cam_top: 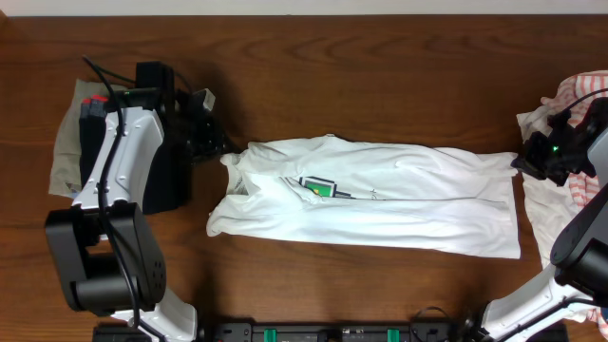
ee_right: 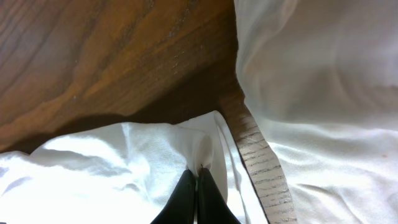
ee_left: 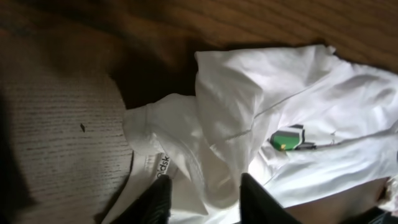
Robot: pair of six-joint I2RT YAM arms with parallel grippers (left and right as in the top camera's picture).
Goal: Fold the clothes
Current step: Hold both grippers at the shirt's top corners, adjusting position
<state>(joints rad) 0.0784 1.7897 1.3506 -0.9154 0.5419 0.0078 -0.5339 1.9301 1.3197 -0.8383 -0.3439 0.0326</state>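
Observation:
My right gripper needs to move back next, beside the shirt's near layer's hem edge (cam_top: pixel 516 201) (ee_right: pixel 251 198), and let go of the fold there, because that uncovered edge is back toward the base from the gripper.
A white shirt (cam_top: pixel 380 195) with a small green-and-black chest print (cam_top: pixel 323 186) lies folded lengthwise across the table's middle. My left gripper (cam_top: pixel 220 145) is open at its collar end, its fingers (ee_left: pixel 202 190) straddling a fold of white fabric by the neck label. The print also shows in the left wrist view (ee_left: pixel 289 138). My right gripper (cam_top: pixel 528 161) is shut on the shirt's hem corner (ee_right: pixel 200 152) at the right end. A white orange-striped garment (cam_top: pixel 581 90) lies at the far right.
A grey cloth (cam_top: pixel 65 152) lies by the left arm's wrist end, at the far left. More white fabric (cam_top: pixel 551 214) is piled at the right edge, also in the right wrist view (ee_right: pixel 323 81). Bare wood lies beyond the shirt.

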